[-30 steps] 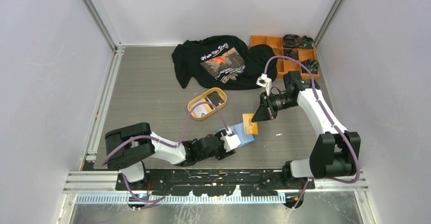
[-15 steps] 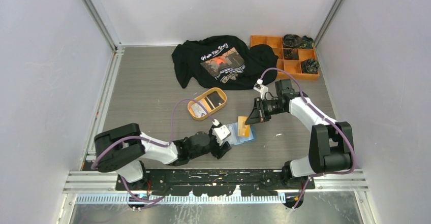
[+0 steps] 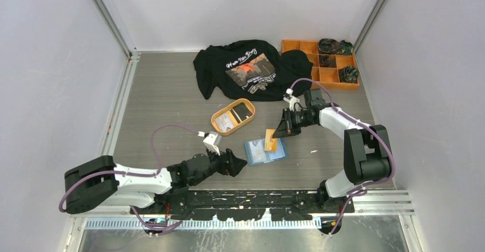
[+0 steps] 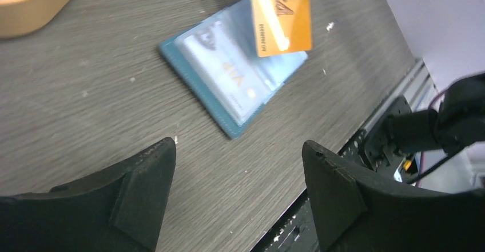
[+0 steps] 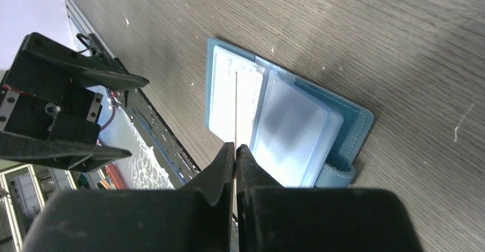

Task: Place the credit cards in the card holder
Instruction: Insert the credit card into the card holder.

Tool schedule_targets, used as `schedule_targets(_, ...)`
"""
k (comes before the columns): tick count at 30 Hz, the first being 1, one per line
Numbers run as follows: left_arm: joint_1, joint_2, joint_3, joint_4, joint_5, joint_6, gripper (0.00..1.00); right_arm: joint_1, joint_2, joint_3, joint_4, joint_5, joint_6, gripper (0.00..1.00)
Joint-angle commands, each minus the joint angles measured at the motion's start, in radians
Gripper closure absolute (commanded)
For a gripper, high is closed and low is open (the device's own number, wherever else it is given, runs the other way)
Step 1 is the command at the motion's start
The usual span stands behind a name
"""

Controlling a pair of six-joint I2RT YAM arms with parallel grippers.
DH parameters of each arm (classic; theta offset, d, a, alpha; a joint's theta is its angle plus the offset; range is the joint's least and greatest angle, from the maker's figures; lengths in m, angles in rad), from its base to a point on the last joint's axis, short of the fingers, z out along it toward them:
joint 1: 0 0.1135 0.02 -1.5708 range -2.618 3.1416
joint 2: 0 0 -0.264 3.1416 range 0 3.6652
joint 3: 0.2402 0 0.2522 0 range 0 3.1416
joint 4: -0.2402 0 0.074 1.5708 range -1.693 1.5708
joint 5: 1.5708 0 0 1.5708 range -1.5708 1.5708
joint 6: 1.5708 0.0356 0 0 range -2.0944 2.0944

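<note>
The robot's right gripper should next go down toward the seam [image 3: 267, 152] [image 5: 260, 107] beside the filled pocket and let go of the orange-tan card there, because the card's bottom edge still hangs above the holder.
The teal card holder [image 3: 264, 152] lies open on the table, clear pockets up, with a light card in one pocket [image 4: 224, 68]. My right gripper [image 3: 278, 132] is shut on an orange-tan credit card [image 3: 270, 140] and holds it on edge just above the holder's left pockets; the card shows edge-on in the right wrist view [image 5: 235, 106] above the holder [image 5: 297, 127]. My left gripper [image 3: 238, 163] is open and empty, low over the table just left of the holder [image 4: 240, 106]. A white card [image 3: 225, 121] and a black card [image 3: 244, 111] lie in the oval tray.
The orange oval tray [image 3: 218, 125] sits left of the right gripper. A black T-shirt [image 3: 217, 69] lies at the back. An orange compartment box [image 3: 306, 48] with dark items stands at the back right. The metal rail [image 3: 240, 198] runs along the near edge.
My left arm has drawn back to the left, away from the card holder. My right gripper has carried the orange card left and down over the holder, which has stayed about where it was.
</note>
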Motion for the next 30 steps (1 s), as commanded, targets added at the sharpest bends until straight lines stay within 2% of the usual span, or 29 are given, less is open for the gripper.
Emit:
schedule_targets(1, 0.012, -0.044, 0.005, -0.096, -0.087, -0.204, 0.20, 0.011, 0.010, 0.011, 0.031, 0.014, 0.029, 0.99)
schedule_targets(5, 0.012, -0.003, 0.042, -0.147, -0.096, -0.289, 0.25, 0.021, 0.028, 0.014, 0.031, 0.033, 0.045, 0.99)
schedule_targets(12, 0.012, 0.126, 0.066, -0.068, -0.070, -0.348, 0.34, 0.032, 0.048, 0.019, 0.028, 0.056, 0.061, 0.99)
schedule_targets(26, 0.035, 0.190, 0.181, -0.264, -0.082, -0.395, 0.35, 0.056, 0.087, 0.029, 0.020, 0.059, 0.068, 0.99)
schedule_targets(30, 0.055, 0.213, 0.200, -0.275, -0.059, -0.388, 0.36, 0.059, 0.102, 0.024, 0.038, 0.034, 0.081, 0.99)
